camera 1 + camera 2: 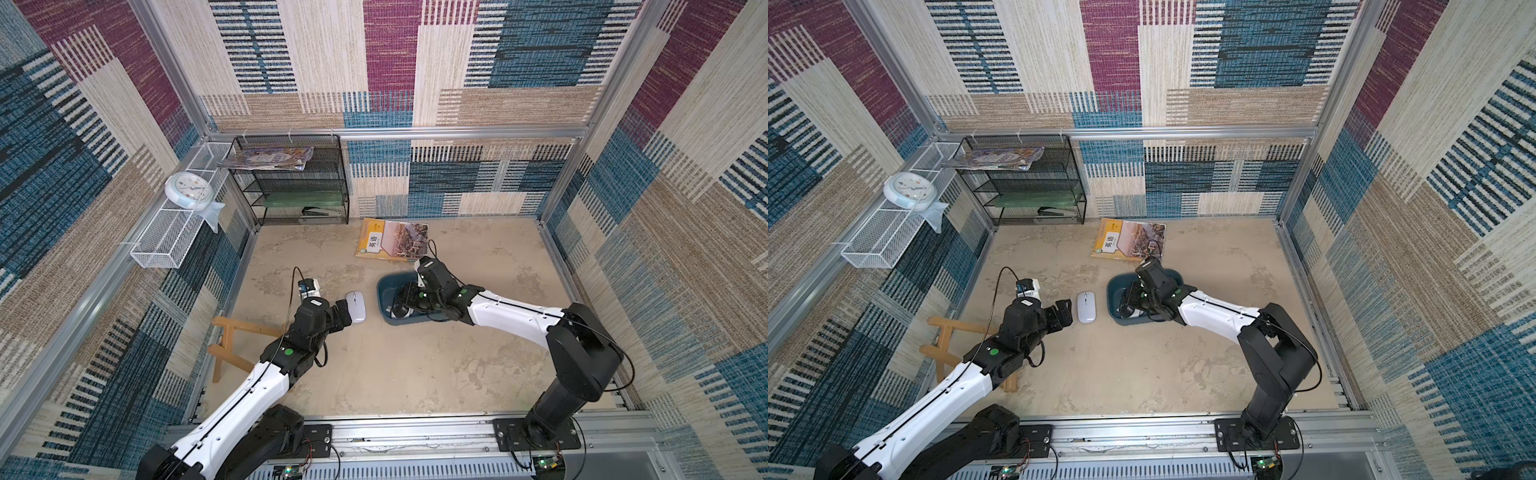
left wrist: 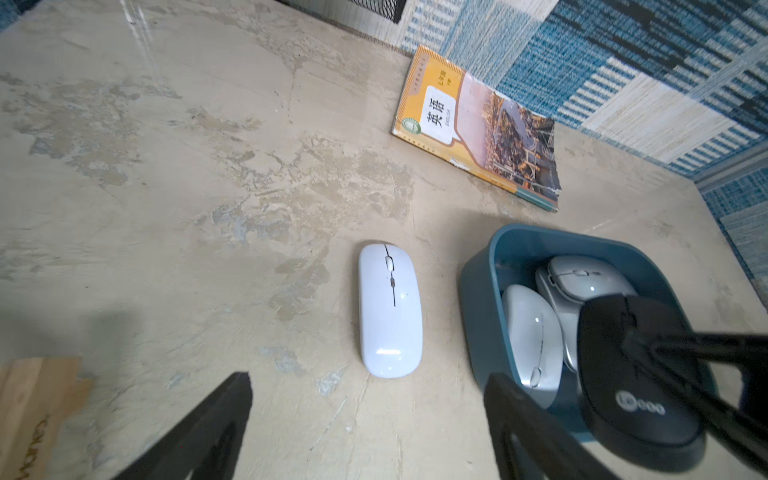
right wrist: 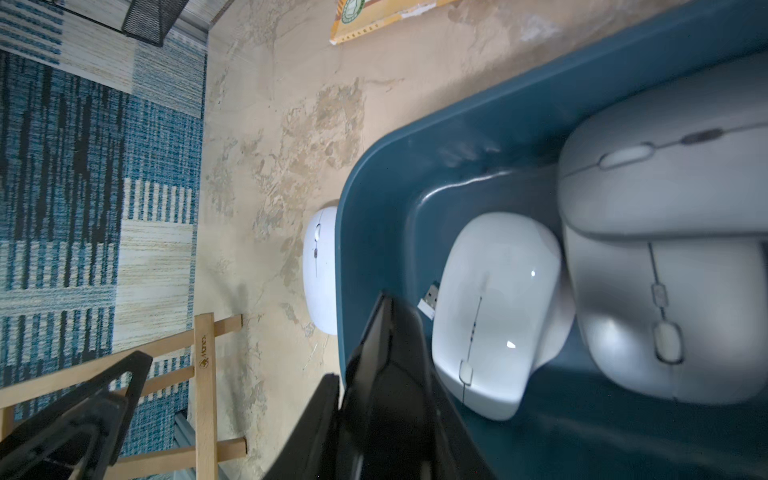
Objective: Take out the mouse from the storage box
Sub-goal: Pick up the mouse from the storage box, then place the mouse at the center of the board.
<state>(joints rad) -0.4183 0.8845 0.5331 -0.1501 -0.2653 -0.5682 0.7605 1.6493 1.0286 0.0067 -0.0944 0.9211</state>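
Observation:
Next, my right gripper brings the black mouse (image 2: 631, 395) back over the box's near side and down to the bare table there, which is clear for its release.
The dark teal storage box (image 1: 385, 291) (image 1: 1115, 291) (image 2: 478, 299) (image 3: 374, 216) sits mid-table. My right gripper (image 1: 401, 305) (image 1: 1127, 305) (image 3: 365, 415) is above it, shut on a black mouse (image 2: 631, 395) (image 3: 386, 374) over the box's near end. A white mouse (image 3: 494, 316) (image 2: 528, 332) and two grey mice (image 3: 665, 324) (image 2: 582, 274) lie inside. Another white mouse (image 1: 355, 306) (image 1: 1086, 306) (image 2: 390, 309) lies on the table just left of the box. My left gripper (image 1: 343, 316) (image 1: 1064, 313) (image 2: 370, 386) hovers open at its near end, holding nothing.
A textbook (image 1: 392, 241) lies behind the box. A wooden stand (image 1: 232, 345) lies at the table's left edge beside my left arm. The black mesh rack (image 1: 291, 183) stands at the back left, with a white wire basket (image 1: 166, 241) and a clock (image 1: 189, 189) on the left wall.

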